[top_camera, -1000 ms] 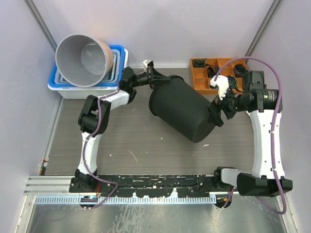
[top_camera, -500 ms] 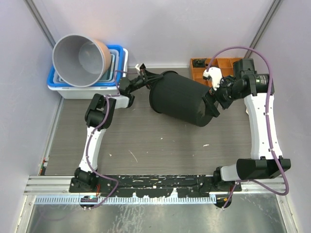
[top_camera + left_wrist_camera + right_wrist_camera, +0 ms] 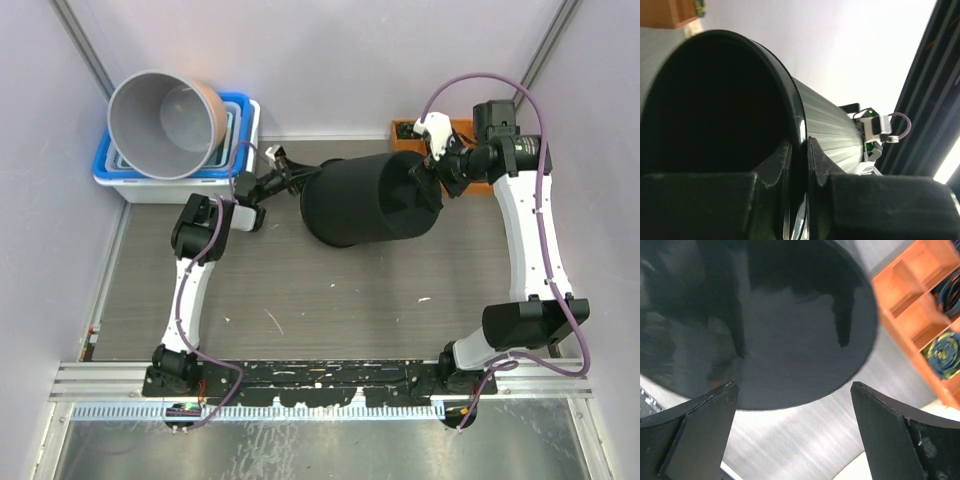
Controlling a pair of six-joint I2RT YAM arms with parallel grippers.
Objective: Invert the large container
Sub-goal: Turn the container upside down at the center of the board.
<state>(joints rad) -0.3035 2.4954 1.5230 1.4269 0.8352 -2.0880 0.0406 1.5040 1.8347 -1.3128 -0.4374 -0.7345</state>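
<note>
The bare tabletop lies below my left gripper, under the container's opening, so my left gripper next needs to lower the container's rim toward it and release it there.
The large black container [image 3: 365, 200] is held tilted at the back of the table, mouth to the left, base raised to the right. My left gripper [image 3: 298, 178] is shut on its rim; in the left wrist view the rim [image 3: 795, 120] runs between the two fingers [image 3: 774, 165]. My right gripper [image 3: 428, 190] is open at the container's base. In the right wrist view the glossy round base [image 3: 785, 335] fills the top, with both fingertips [image 3: 715, 405] spread wide below it, not gripping.
A grey bucket [image 3: 165, 125] rests tilted on a blue and white bin [image 3: 140, 180] at the back left. An orange compartment tray [image 3: 415, 130] with small parts sits at the back right, also in the right wrist view [image 3: 922, 305], close behind the container's base.
The container has swung from pointing down-right to lying nearly level, and has shifted back and left. The right arm rose toward the back with the base; the left gripper kept hold of the rim.
</note>
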